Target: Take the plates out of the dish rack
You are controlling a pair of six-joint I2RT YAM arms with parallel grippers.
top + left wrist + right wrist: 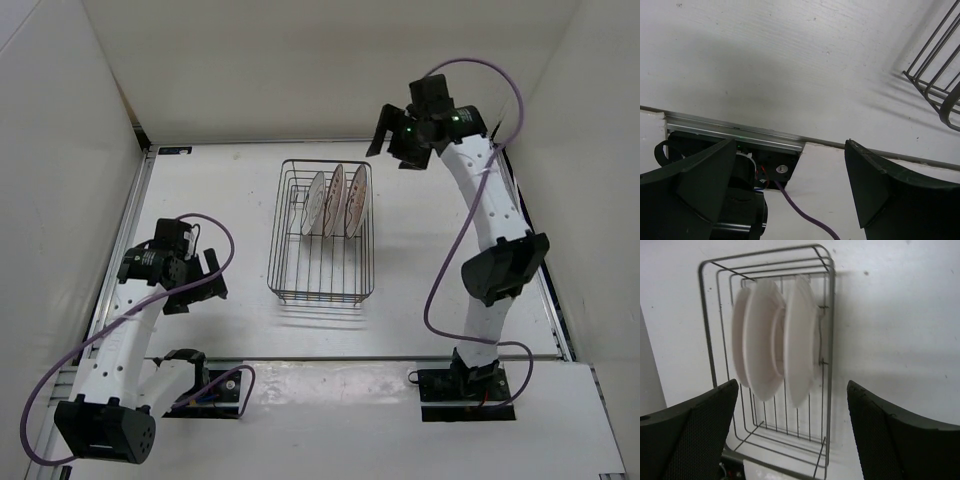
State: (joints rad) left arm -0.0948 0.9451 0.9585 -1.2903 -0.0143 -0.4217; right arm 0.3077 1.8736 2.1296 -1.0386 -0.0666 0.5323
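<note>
The plate nearest my right gripper's fingers stands on edge, so the gripper will next move toward the rack and then lower them astride that plate's far rim (361,174) (801,284).
The dish rack (320,297), a dark wire basket, stands at the middle of the white table. Three white plates (335,200) stand upright on edge in its far half. My right gripper (390,140) hangs open above the table, to the right of and beyond the rack, holding nothing. In the right wrist view the plates (762,340) appear edge-on inside the rack (827,315), beyond the open right gripper (792,385). My left gripper (205,283) is open and empty, left of the rack near the front. The left wrist view shows its fingers (790,145) spread wide and one rack corner (935,85).
White walls close in the table at the back and on both sides. A metal rail (735,134) runs along the table's near edge, with the arm bases (205,385) in front of it. Purple cables (440,290) loop off both arms.
</note>
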